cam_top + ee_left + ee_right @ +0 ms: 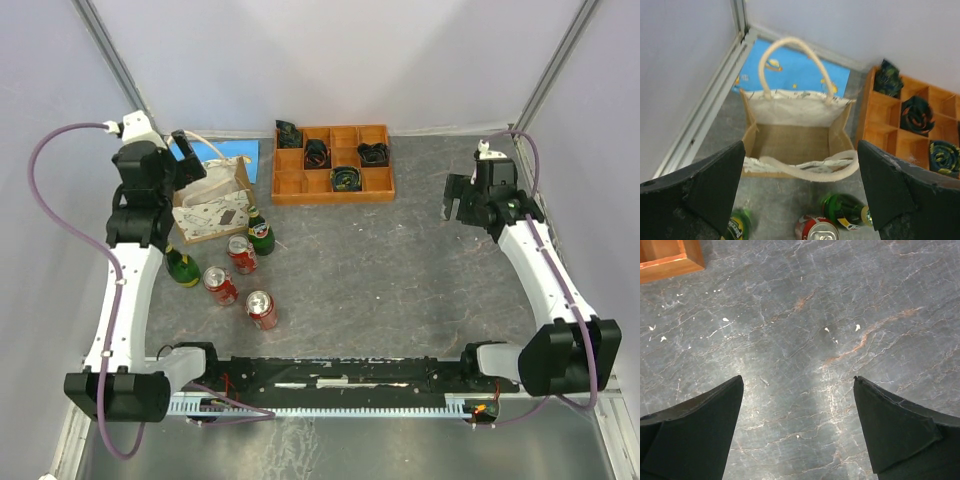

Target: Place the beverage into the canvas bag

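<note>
The left gripper tilts and lowers onto the bag's side edge (747,110) farthest from the tray next, as that edge lies below it, clear of both rope handles.
The tan canvas bag (212,205) stands open at the back left; in the left wrist view the canvas bag (790,142) looks empty, with one rope handle up and one drooped over its near rim. Three red cans (242,254), (220,285), (261,309) and two green bottles (260,232), (182,267) stand in front of it. My left gripper (188,160) is open and empty, above the bag; in its wrist view the left gripper (801,147) looks down at the open canvas bag. My right gripper (458,200) is open and empty at the far right.
An orange compartment tray (290,185) holding dark rolled items sits at the back middle; its edge shows in the left wrist view (867,110) and its corner in the right wrist view (670,262). A blue mat (235,150) lies behind the bag. Bare table lies under the right gripper (797,382).
</note>
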### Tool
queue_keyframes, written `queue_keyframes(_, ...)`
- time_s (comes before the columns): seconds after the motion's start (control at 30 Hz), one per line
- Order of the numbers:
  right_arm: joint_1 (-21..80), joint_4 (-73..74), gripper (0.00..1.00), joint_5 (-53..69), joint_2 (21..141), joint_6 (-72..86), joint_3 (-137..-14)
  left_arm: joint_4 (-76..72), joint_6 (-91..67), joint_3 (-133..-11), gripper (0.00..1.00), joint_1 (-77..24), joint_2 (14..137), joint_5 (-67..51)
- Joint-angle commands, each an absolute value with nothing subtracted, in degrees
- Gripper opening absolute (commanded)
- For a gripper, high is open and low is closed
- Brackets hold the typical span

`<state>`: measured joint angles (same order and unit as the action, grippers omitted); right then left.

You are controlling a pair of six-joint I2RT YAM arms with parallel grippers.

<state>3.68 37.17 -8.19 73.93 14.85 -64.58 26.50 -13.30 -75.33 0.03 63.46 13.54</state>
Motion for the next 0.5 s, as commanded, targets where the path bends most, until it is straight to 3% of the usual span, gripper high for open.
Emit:
queue_keyframes(0.0, 3.5, 34.7, 0.99, -5.4, 69.7, 13.8, -62.6, 17.8, -18.9, -70.1, 0.99, 0.2, 64.2, 18.7)
queue_keyframes(0.47, 3.5, 36.8, 0.99, -3.9, 70.6, 11.7, -63.2, 11.7, -25.8, -71.0, 0.99, 1.0, 83.0, 32.7)
